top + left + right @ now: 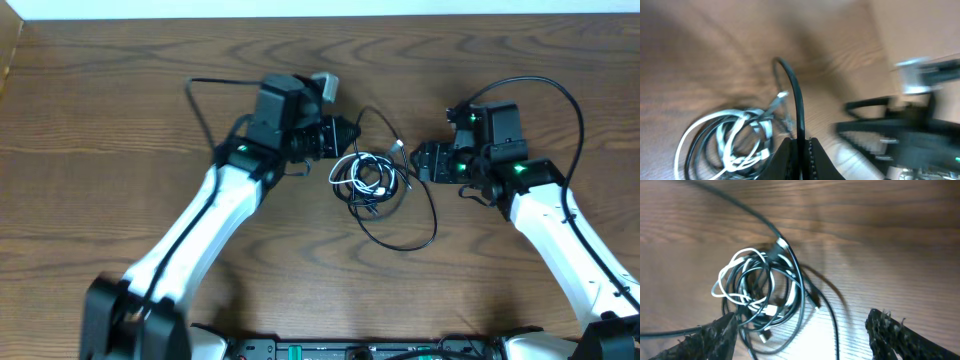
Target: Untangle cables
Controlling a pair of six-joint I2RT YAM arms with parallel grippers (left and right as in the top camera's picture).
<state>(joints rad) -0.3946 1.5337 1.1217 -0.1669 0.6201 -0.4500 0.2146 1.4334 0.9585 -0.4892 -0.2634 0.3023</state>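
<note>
My left gripper next pulls to its left in the overhead view, where bare tabletop lies, drawing the cable from the bundle, but the cable will later slip out of its closed fingers.
A tangled bundle of black cables and one white cable lies at the table's centre, with a long black loop trailing toward the front. My left gripper sits just left of the bundle, shut on a black cable that arches up from its jaws. The bundle shows at lower left in the left wrist view. My right gripper is open just right of the bundle, its fingers spread wide with the bundle ahead of them.
The wooden table runs to a pale wall at the back. A thick black arm wire loops behind the left arm, and another arcs over the right arm.
</note>
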